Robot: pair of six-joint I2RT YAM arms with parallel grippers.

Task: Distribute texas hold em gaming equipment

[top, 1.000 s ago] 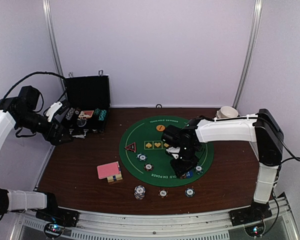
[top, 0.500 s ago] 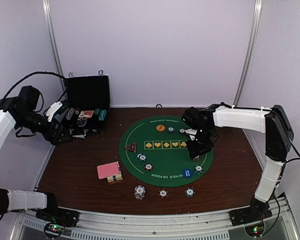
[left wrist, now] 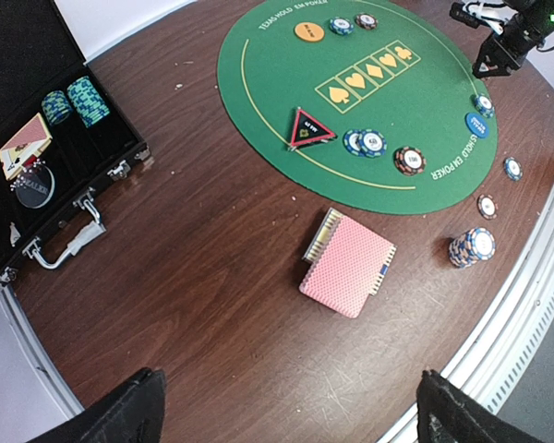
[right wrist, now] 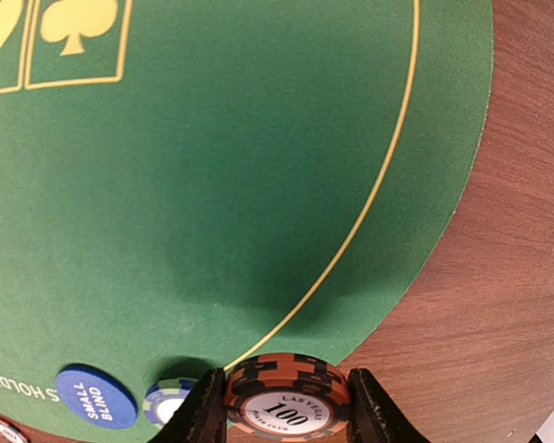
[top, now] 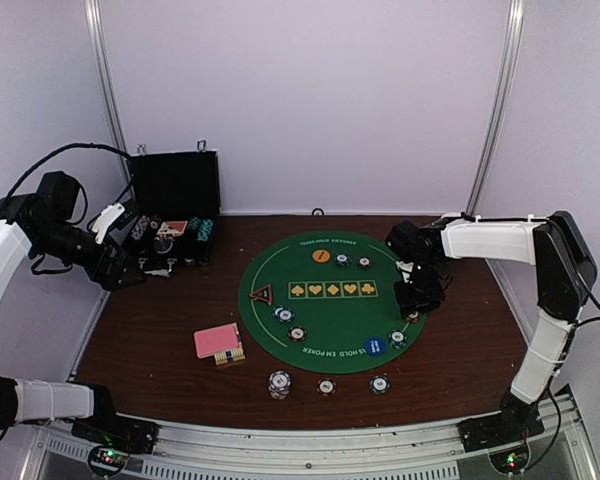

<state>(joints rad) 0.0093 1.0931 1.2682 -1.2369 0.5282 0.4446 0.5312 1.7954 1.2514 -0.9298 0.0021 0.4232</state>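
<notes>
I need to lower my right gripper a little next and let go of the poker chips on the bare spot on the mat's edge (top: 409,322) beside the blue chip, because that spot is just below the gripper.
My right gripper (top: 417,298) is shut on a small stack of orange-and-black poker chips marked 100 (right wrist: 286,395), held low over the right edge of the round green mat (top: 330,300). The blue marker disc (right wrist: 96,397) and a blue chip (right wrist: 169,406) lie just to their left. The orange disc (top: 322,256), the red-black triangle marker (left wrist: 310,127) and several chips (left wrist: 365,142) lie on the mat. The pink-backed cards (left wrist: 348,266) lie on the wood at the mat's left front. My left gripper (top: 130,268) is open and empty, high by the case.
The open black case (top: 175,215) with chip stacks (left wrist: 78,100) stands at the back left. A white bowl (top: 456,224) sits at the back right. A chip stack (top: 279,384) and two single chips (top: 326,386) lie near the front edge.
My right gripper has moved from the mat's front middle, by the blue disc, to the mat's right edge. The left arm has not moved.
</notes>
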